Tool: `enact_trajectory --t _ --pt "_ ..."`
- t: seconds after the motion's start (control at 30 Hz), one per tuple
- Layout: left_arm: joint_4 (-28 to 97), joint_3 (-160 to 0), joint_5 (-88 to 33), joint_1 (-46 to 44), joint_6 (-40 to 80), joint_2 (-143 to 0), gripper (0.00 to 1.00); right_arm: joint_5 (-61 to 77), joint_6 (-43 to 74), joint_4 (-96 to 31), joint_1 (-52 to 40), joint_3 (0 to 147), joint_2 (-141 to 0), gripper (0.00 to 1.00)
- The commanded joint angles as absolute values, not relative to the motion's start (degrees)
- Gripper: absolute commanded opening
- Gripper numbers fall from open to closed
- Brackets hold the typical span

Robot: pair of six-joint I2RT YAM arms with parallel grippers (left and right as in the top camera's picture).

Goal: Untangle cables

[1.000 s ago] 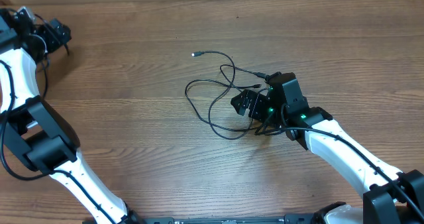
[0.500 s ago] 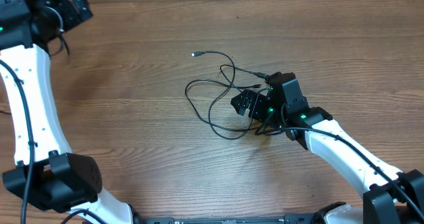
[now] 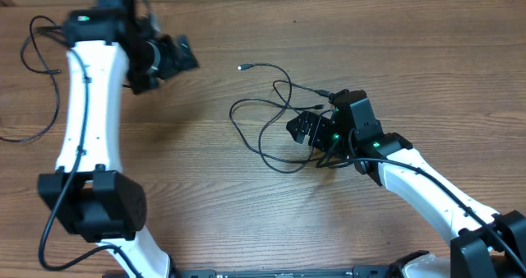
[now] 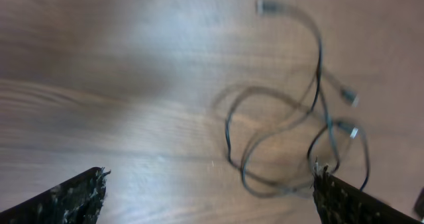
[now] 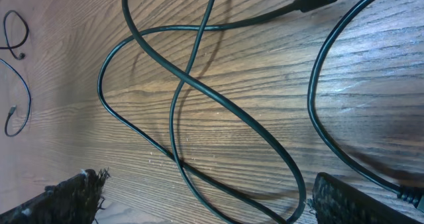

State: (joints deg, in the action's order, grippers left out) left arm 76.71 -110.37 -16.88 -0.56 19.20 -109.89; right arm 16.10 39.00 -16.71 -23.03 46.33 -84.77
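Note:
The cable's outer bend [image 3: 233, 113] [image 4: 228, 129] is below the left gripper and to its right in the overhead view, so the robot should lower that gripper that way onto this uncrossed part of the cable.
The tangled black cables [image 3: 283, 105] lie in loops at the table's centre, with one plug end [image 3: 242, 67] stretched out to the upper left. My right gripper [image 3: 306, 128] is open and low over the tangle's right side. In the right wrist view, crossed cable strands [image 5: 187, 81] lie on the wood between its fingers [image 5: 205, 197], ungripped. My left gripper [image 3: 177, 56] is open and empty, in the air up and left of the tangle. The left wrist view is blurred and shows the cables [image 4: 318, 65] ahead of its fingers [image 4: 209, 197].
Another thin black cord [image 3: 37, 132] lies loose at the table's far left, beside the left arm's white link [image 3: 82, 89]. It also shows small and distant in the right wrist view [image 5: 13, 38]. The right arm [image 3: 427, 187] stretches in from the lower right.
My left arm has swung from the far upper-left corner to the right, towards the tangle. The right gripper and the cables have not moved.

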Motion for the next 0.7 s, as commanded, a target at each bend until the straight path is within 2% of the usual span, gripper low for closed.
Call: enact_trajectory --t 0.0,0.13,0.47,0.67 --pt "76.2 -106.17 -13.74 -5.34 19.75 -111.81 0.95 15.66 39.18 -16.67 -23.22 46.72 -84.62 1.0" --pt "73.97 -101.49 -5.85 -9.61 19.79 -113.36 0.94 15.68 39.16 -16.67 -23.22 46.72 -84.62 1.0" --pt "60.25 -89.91 -5.63 -15.09 22.61 -116.81 0.94 15.66 39.18 -16.67 -23.22 46.72 -84.62 1.0" --pt "48.51 -82.67 -7.07 -16.12 25.54 -116.9 0.84 15.68 39.16 -16.67 -23.22 46.72 -84.62 1.0"
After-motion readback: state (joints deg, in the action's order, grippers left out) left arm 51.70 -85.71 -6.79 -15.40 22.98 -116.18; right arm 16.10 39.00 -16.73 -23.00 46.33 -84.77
